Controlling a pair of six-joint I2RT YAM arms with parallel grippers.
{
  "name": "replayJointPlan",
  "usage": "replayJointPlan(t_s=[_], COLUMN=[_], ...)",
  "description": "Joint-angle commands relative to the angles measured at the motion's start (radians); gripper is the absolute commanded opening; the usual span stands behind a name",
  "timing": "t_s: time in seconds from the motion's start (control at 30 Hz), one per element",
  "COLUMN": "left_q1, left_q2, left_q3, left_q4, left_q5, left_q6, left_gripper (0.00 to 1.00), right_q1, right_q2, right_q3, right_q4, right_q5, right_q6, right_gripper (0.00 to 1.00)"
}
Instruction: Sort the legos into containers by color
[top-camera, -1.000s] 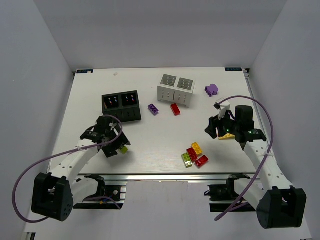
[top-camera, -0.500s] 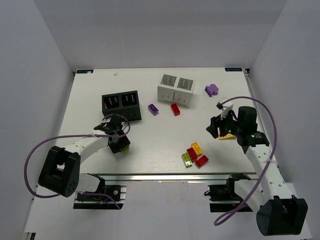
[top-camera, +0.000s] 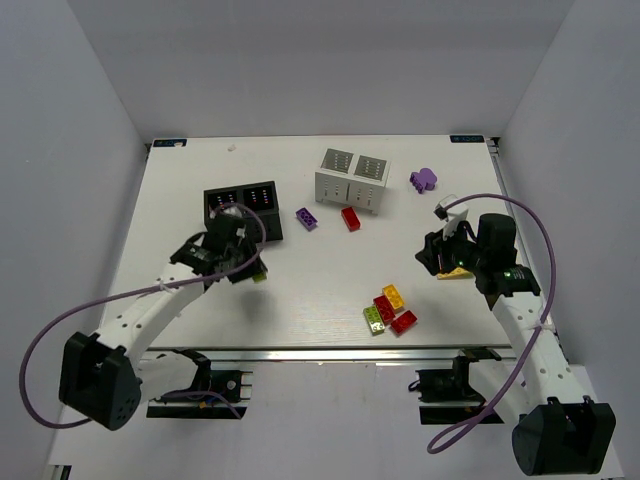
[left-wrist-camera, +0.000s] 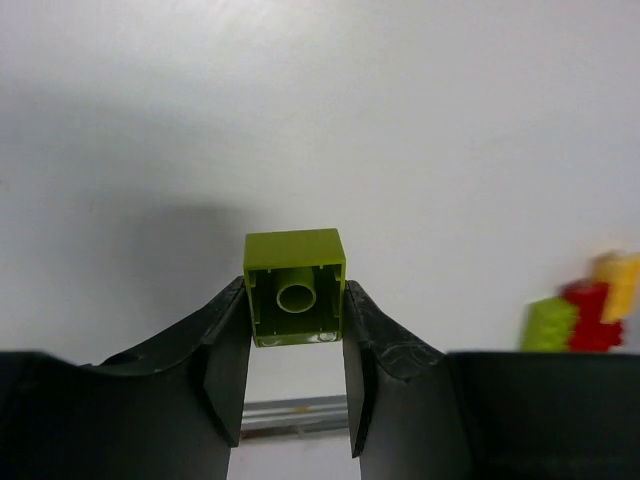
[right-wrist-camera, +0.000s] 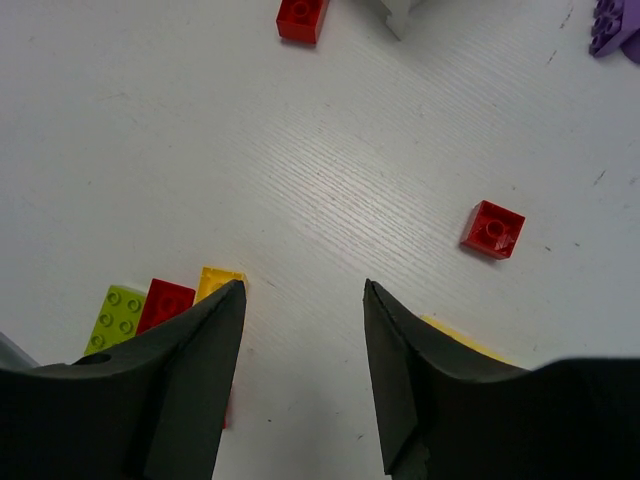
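Next, the left gripper rises, moves outward and releases over the black container's section farther from the white container. The lime green lego (left-wrist-camera: 295, 288) hangs short of that section.
My left gripper (left-wrist-camera: 295, 322) is shut on a lime green lego (left-wrist-camera: 295, 288), held hollow side toward the camera above the table. From above, the left gripper (top-camera: 246, 268) hangs just in front of the black container (top-camera: 243, 210). My right gripper (right-wrist-camera: 303, 290) is open and empty over bare table. A small red lego (right-wrist-camera: 492, 229) lies to its right, and a yellow lego (right-wrist-camera: 455, 335) peeks from under its right finger. A cluster of yellow (top-camera: 393, 295), red (top-camera: 384, 308), lime (top-camera: 374, 319) and red (top-camera: 404, 321) legos lies at the front centre. The white container (top-camera: 352, 178) stands at the back.
A purple lego (top-camera: 307, 218) and a red lego (top-camera: 351, 218) lie between the two containers. A purple piece (top-camera: 423, 179) sits right of the white container. The table's front edge runs close in front of the cluster.
My left gripper shut on the lime lego, lifted it and carried it back toward the black container. The right gripper's jaws narrowed a little and it barely moved.
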Motion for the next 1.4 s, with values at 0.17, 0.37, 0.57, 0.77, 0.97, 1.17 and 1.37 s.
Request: replayJointPlan(t_s=[0.17, 0.37, 0.57, 0.77, 0.97, 1.17, 1.37], left_q1=[0.035, 0.104, 0.174, 0.228, 0.228, 0.237, 0.237], left_q2=[0.071, 0.243, 0.298, 0.373, 0.350, 0.326, 0.254], left_q3=[0.434, 0.601, 0.627, 0.627, 0.587, 0.598, 0.583], left_q4=[-0.053, -0.078, 0.013, 0.038, 0.066, 0.064, 0.090], left_q5=[-0.194, -0.349, -0.408, -0.400, -0.357, -0.340, -0.203], left_q6=[0.307, 0.371, 0.405, 0.407, 0.404, 0.407, 0.399], left_gripper=[0.00, 0.00, 0.00, 0.00, 0.70, 0.80, 0.46], right_q1=[-0.005, -0.007, -0.007, -0.009, -0.007, 0.001, 0.010], right_q2=[-0.019, -0.017, -0.008, -0.005, 0.006, 0.018, 0.059], right_q3=[-0.010, -0.020, -0.021, -0.020, -0.015, -0.013, -0.013], right_q4=[0.011, 0.015, 0.012, 0.006, -0.058, -0.152, -0.199], right_q5=[-0.035, -0.031, -0.040, -0.057, -0.199, -0.362, -0.383], right_q6=[-0.022, -0.027, -0.033, -0.044, -0.134, -0.286, -0.370], right_gripper=[0.08, 0.04, 0.04, 0.21, 0.69, 0.74, 0.62])
